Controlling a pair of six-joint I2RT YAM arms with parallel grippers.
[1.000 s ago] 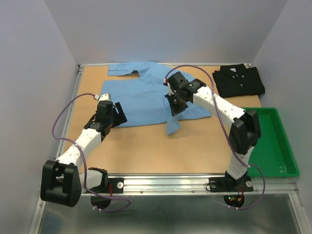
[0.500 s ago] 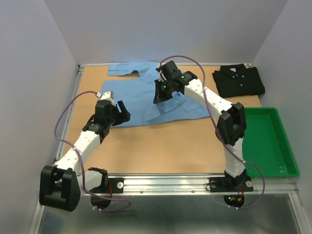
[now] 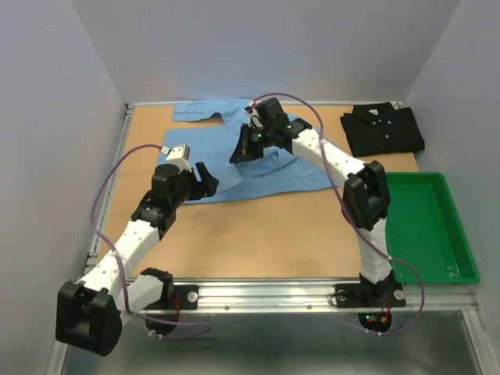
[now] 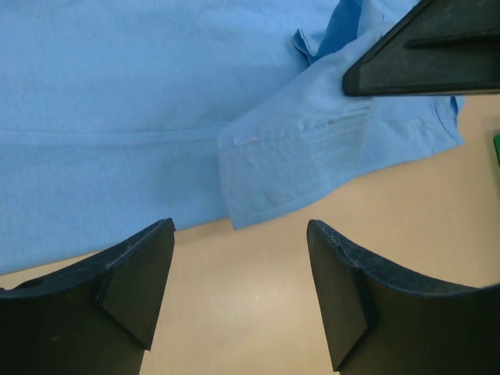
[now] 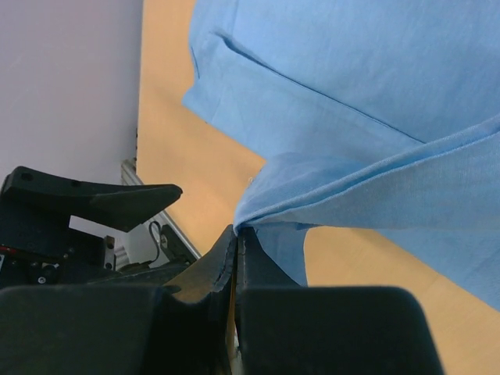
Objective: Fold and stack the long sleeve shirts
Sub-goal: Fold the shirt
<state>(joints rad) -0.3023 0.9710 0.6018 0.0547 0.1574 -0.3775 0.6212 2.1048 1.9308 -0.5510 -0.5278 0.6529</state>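
Note:
My left gripper will next go toward the right in the top view, onto the fold of the light blue shirt's cuff. The cuff hangs from my right gripper just past open fingers.
The light blue shirt [image 3: 226, 168] lies spread on the table's back middle. My right gripper [image 3: 248, 147] is shut on its sleeve cuff [image 5: 312, 191] and holds it lifted over the shirt's body. The hanging cuff also shows in the left wrist view [image 4: 289, 168]. My left gripper [image 3: 205, 181] is open and empty, raised well above the bare table at the shirt's near edge [image 4: 117, 203]. The black shirt [image 3: 383, 129] lies folded at the back right, apart from both grippers.
A green plastic tray [image 3: 437, 234] stands at the right near side. The other blue sleeve [image 3: 199, 112] stretches along the back edge. Grey walls close in the table on the left, back and right.
My right gripper has carried the sleeve cuff up and leftward across the shirt. My left gripper has moved right and a little forward along the shirt's near edge.

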